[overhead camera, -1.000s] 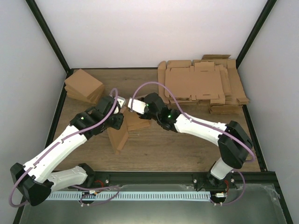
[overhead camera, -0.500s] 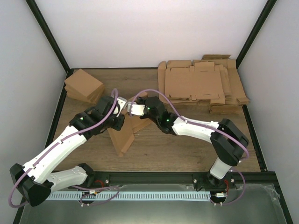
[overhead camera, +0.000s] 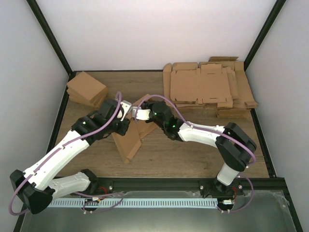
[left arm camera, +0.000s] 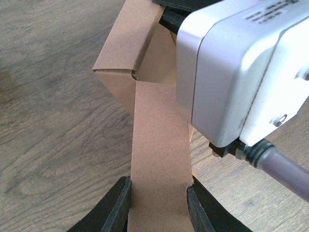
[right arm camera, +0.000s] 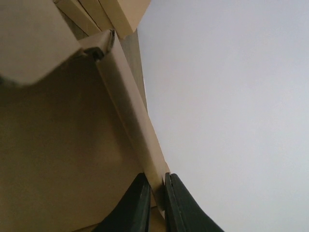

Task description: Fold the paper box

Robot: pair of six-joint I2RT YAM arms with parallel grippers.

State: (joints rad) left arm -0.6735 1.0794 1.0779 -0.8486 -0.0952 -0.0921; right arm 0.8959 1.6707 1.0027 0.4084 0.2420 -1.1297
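I will next use my right gripper to lower the thin side of the box back and to the right in the top view onto the table and let go of it, because the box is standing on edge.
The paper box is a brown cardboard piece, partly folded, held up above the wooden table between the two arms. My left gripper is shut on it; in the left wrist view a cardboard strip fills the gap between the black fingers. My right gripper is shut on a thin wall of the box from the other side; in the right wrist view the fingers pinch that wall edge. The right gripper's white body shows close beside the box.
A thick pile of flat tabbed cardboard sheets lies at the back right. A pile of small brown boxes sits at the back left. Black frame bars edge the table.
The right gripper has barely moved, staying close to the left gripper. The box has swung, its lower panel shifting right and a flap now rising behind the grippers.
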